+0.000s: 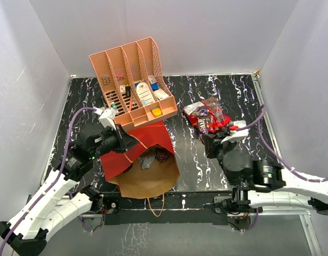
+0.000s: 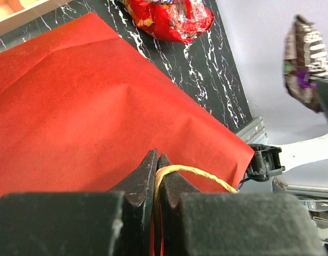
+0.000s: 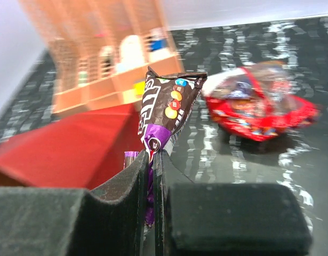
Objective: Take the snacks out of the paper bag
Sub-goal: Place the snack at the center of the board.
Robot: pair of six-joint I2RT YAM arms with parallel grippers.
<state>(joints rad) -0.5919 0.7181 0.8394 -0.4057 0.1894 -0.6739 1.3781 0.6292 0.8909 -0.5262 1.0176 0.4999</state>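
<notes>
I will next move my right gripper down and let go of the candy pack (image 3: 169,106) on the bare tabletop short of the red snack bag, because that open spot is below it.
The paper bag (image 1: 149,136), red outside and brown inside, lies on the table with its open mouth (image 1: 150,181) toward the near edge. My left gripper (image 1: 126,143) is shut on a tan cord handle (image 2: 201,173) at the bag's rim, seen close in the left wrist view (image 2: 157,157). My right gripper (image 3: 152,154) is shut on the purple end of a dark brown candy pack (image 3: 169,106) and holds it above the table, right of the bag (image 1: 210,137). A shiny red snack bag (image 1: 209,114) lies beyond it. A silvery wrapper (image 1: 147,158) and a dark packet (image 1: 162,156) show inside the bag's mouth.
The salmon-pink slotted organizer (image 1: 134,80) with small boxes and cards stands tilted just behind the paper bag. The bag's other cord handle (image 1: 156,205) hangs over the table's near edge. White walls close in the left, back and right sides.
</notes>
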